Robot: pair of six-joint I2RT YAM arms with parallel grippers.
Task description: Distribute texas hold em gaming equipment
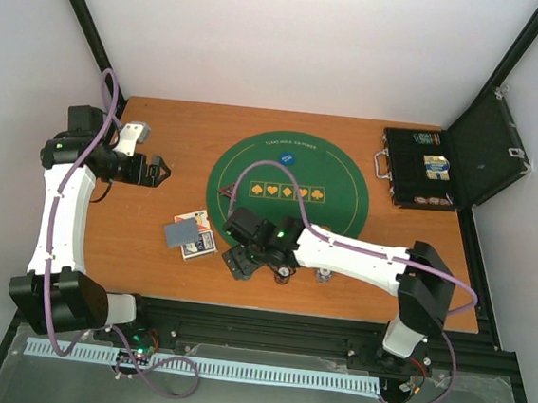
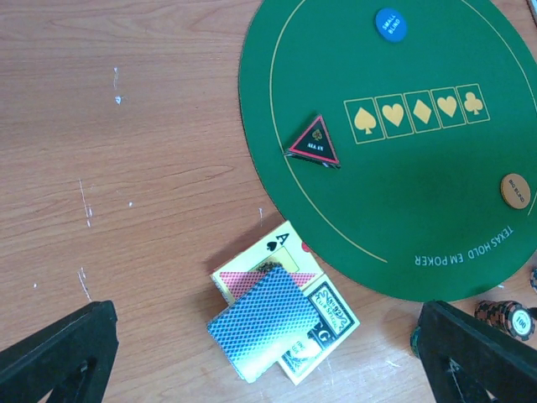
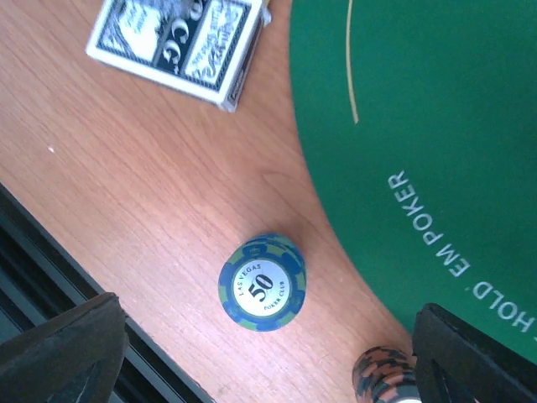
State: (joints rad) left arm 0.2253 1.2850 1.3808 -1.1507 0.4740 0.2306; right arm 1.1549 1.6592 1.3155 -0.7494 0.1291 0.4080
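The stack is below, between the open fingers in the wrist view, so my right gripper will go down around the sides of the blue chip stack [image 3: 262, 283] and close.
A blue-grey-backed deck of cards [image 2: 264, 323] lies askew on two card boxes [image 2: 327, 315] on the wood, left of the green mat [image 2: 419, 193]; the deck also shows in the top view [image 1: 179, 234]. On the mat lie a dark red-edged triangle marker [image 2: 315, 143], a blue disc [image 2: 390, 23] and an orange disc [image 2: 514, 190]. A blue "50" chip stack [image 3: 262, 283] and an orange-black chip stack [image 3: 384, 375] stand off the mat's near edge. My right gripper [image 3: 268, 369] is open and empty above the blue stack. My left gripper [image 1: 160, 170] is open and empty, raised just behind and left of the cards.
A black hinged case [image 1: 434, 170] stands open at the table's far right. One card box [image 3: 180, 42] lies close to the left of the blue chips. The table's near edge with a black rail [image 3: 50, 269] runs just beside the chips. My right arm [image 1: 359, 258] crosses the mat's near side.
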